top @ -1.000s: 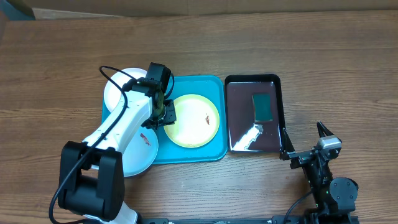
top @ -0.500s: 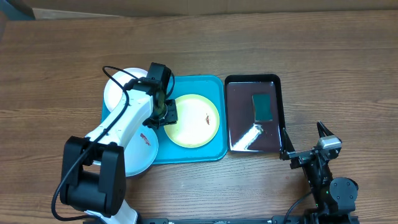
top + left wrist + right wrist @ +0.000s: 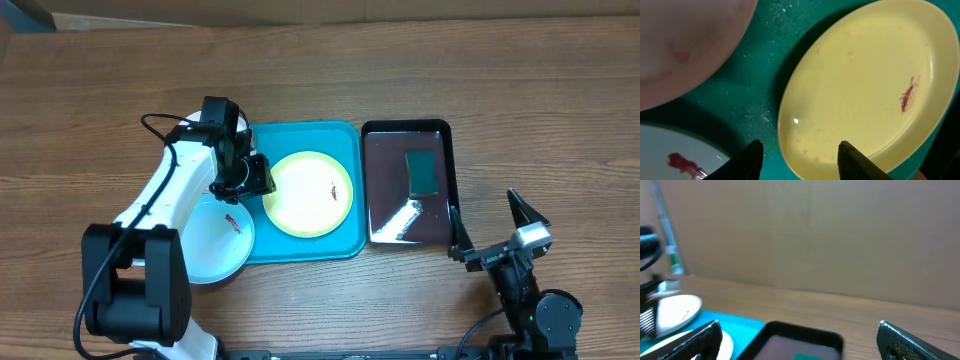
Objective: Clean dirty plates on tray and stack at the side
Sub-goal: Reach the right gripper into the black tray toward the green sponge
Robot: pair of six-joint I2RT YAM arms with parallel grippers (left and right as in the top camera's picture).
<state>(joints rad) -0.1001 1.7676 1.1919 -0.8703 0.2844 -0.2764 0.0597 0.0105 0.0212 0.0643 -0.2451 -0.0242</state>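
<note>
My right gripper moves outward over the black tray next, tilting to point down, then goes down astride the teal pad [image 3: 422, 173] [image 3: 807, 356], since the plates have red smears.
On the turquoise tray [image 3: 340, 140] lies the yellow-green rimmed plate [image 3: 310, 193] with a red smear. The light blue plate [image 3: 215, 245], also smeared, overlaps the tray's lower left corner. My left gripper [image 3: 245, 180] hovers open at the yellow plate's left rim. In the left wrist view one finger is over the bare tray [image 3: 755, 90] and the other over the yellow plate [image 3: 865, 85], holding nothing. The white plate [image 3: 685, 45] shows at upper left there; my left arm covers it from overhead. My right gripper [image 3: 488, 215] stands wide open and empty near the front right.
A black glossy tray [image 3: 385, 170] sits right of the turquoise one, with a teal rectangular pad [image 3: 422, 172] inside. The right wrist view looks over this black tray [image 3: 800, 332] toward a cardboard wall. Bare wooden table surrounds both trays.
My left arm has swung to the left, its gripper still hovers at the yellow plate's rim and its jaws are closing. The white plate is now covered from overhead. The right arm barely shifted.
</note>
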